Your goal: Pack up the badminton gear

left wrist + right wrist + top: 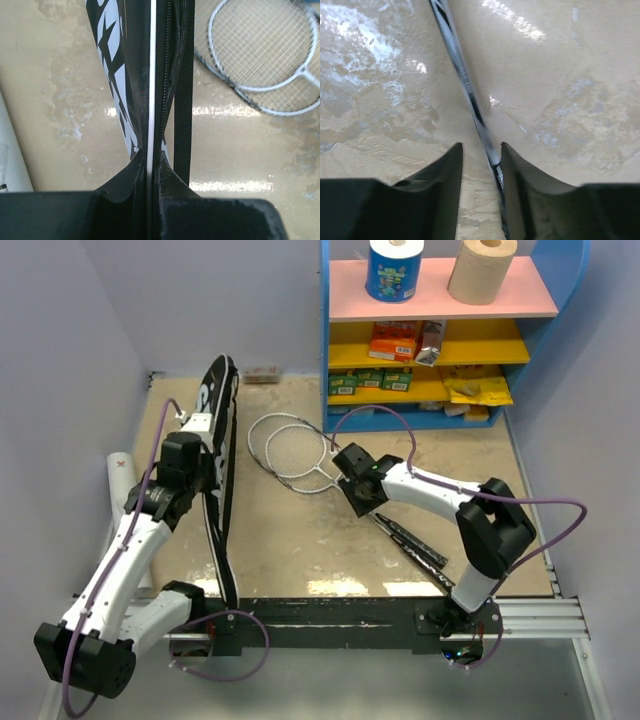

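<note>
I should move my left gripper down and toward the racket heads' near rims and tip the cover (222,490) flatter before I let go of it, because it is still standing on edge.
My left gripper (203,462) is shut on the edge of the black racket cover (222,490), which stands on edge along the table's left side. In the left wrist view the fingers (125,185) pinch the cover's white piping (150,100) beside its zip and strap. Two white-strung rackets (290,448) lie mid-table, also in the left wrist view (265,55), their black handles (412,540) pointing to the near right. My right gripper (357,490) is low over their shafts, open, with one shaft (465,80) between the fingers, against the right finger (520,170). A white tube (122,480) lies at the far left. No shuttlecocks show.
A blue shelf unit (440,300) stands at the back right with paper rolls (395,268) on top and orange and yellow packets (395,340) below. Walls close in the left and back. A black rail (330,610) runs along the table's near edge.
</note>
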